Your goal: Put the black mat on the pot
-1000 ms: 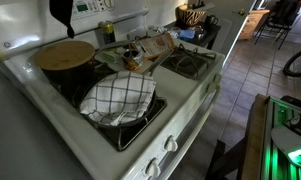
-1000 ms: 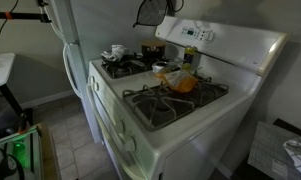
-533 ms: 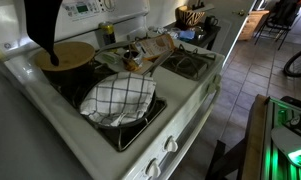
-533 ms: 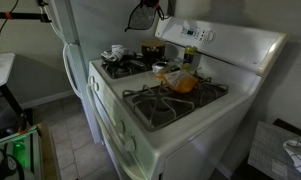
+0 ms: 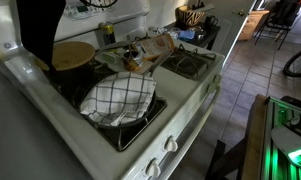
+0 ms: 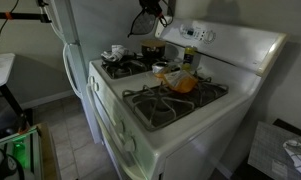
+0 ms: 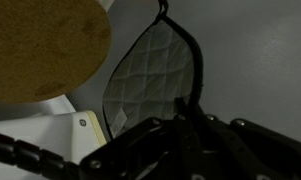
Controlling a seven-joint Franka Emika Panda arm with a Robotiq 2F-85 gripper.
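Note:
I will next turn and lower my gripper to lay the mat (image 5: 40,30) over the pot's tan top (image 5: 74,55) below and let go of it, since the mat hangs upright.
The black mat (image 5: 40,30) hangs from my gripper over the stove's back left corner, and its lower edge covers the left rim of the pot (image 5: 78,52). The pot is dark-sided with a flat tan-brown round top and sits on the back burner. In the wrist view the mat (image 7: 150,75) looks quilted and hangs beside the pot's tan top (image 7: 40,45). My gripper (image 7: 185,118) is shut on the mat's edge. In an exterior view the gripper (image 6: 150,6) and the mat (image 6: 147,17) are above the pot (image 6: 152,50).
A pan with a white checked cloth (image 5: 118,97) sits on the burner in front of the pot. Containers and packets (image 5: 140,52) clutter the stove's middle. The control panel (image 6: 205,38) rises behind the burners. A refrigerator (image 6: 75,40) stands beside the stove.
The mat has come down from the top of the view and moved left, and now hangs over the pot's left rim. The pot and pan have not moved.

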